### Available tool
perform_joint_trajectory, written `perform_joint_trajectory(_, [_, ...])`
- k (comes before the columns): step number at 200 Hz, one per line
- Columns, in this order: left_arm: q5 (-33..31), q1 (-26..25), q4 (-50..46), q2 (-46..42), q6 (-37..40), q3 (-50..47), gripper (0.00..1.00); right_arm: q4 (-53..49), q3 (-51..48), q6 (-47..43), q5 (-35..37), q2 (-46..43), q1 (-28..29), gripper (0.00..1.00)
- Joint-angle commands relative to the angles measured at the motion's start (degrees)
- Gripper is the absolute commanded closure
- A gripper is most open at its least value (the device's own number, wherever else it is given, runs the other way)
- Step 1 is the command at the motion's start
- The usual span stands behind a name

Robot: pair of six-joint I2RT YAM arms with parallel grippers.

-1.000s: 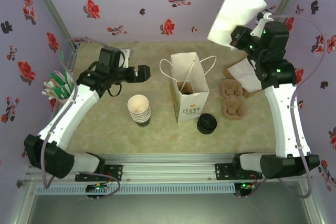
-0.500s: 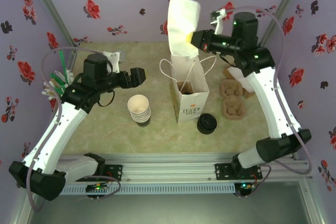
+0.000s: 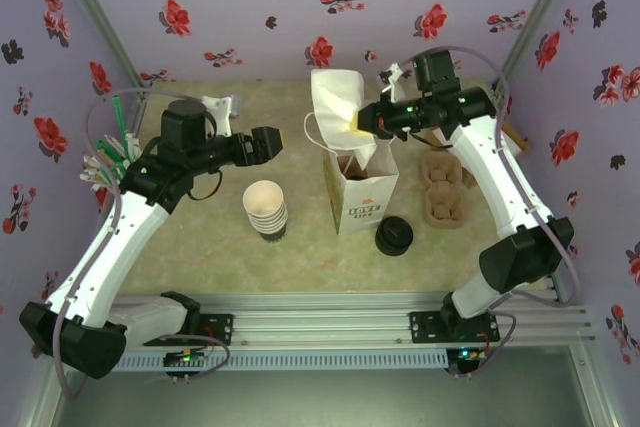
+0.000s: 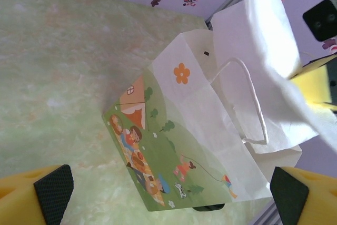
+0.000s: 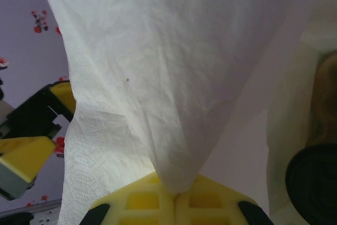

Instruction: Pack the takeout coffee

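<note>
My right gripper lowers into the bag's opening point(image 3: 358, 168) next and releases the white napkin inside, because the bag stands open below the hanging napkin.
A white paper bag point(image 3: 362, 197) with a picnic print point(image 4: 158, 156) stands upright in the middle of the table, mouth open. My right gripper point(image 3: 365, 122) point(image 5: 176, 193) is shut on a white napkin point(image 3: 335, 97) point(image 5: 174, 67) that hangs over the bag's back rim. My left gripper point(image 3: 272, 142) point(image 4: 171, 191) stands open left of the bag, apart from it. I cannot make out the takeout coffee for certain. A round black lid point(image 5: 316, 183) shows past the napkin, and a black lidded piece point(image 3: 393, 236) sits at the bag's front right corner.
A stack of lidless cream cups point(image 3: 265, 209) stands left of the bag. Brown pulp cup carriers point(image 3: 443, 187) lie to its right. A holder with green and white sticks point(image 3: 112, 162) sits at the far left. Floral walls close in the back and sides.
My right arm has swung the napkin from high at the back right down and left over the bag's mouth. My left arm has shifted slightly and stayed open.
</note>
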Motion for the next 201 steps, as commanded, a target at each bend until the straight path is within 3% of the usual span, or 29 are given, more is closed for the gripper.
perform_joint_trajectory(1, [1.15,-0.38,1.93,0.27,-0.74,-0.82,0.01,-7.54,1.26,-5.38,5.04,0.71,0.12,1.00])
perform_joint_trajectory(132, [1.06,-0.38,2.03,0.38,-0.33,-0.87,0.01,-23.87,11.49,-11.58,33.18,8.74,8.88,1.00])
perform_joint_trajectory(201, [1.06,-0.32,2.19,0.31,-0.10,-1.17,0.01,-25.91,15.33,-10.40,40.76,10.11,12.17,1.00])
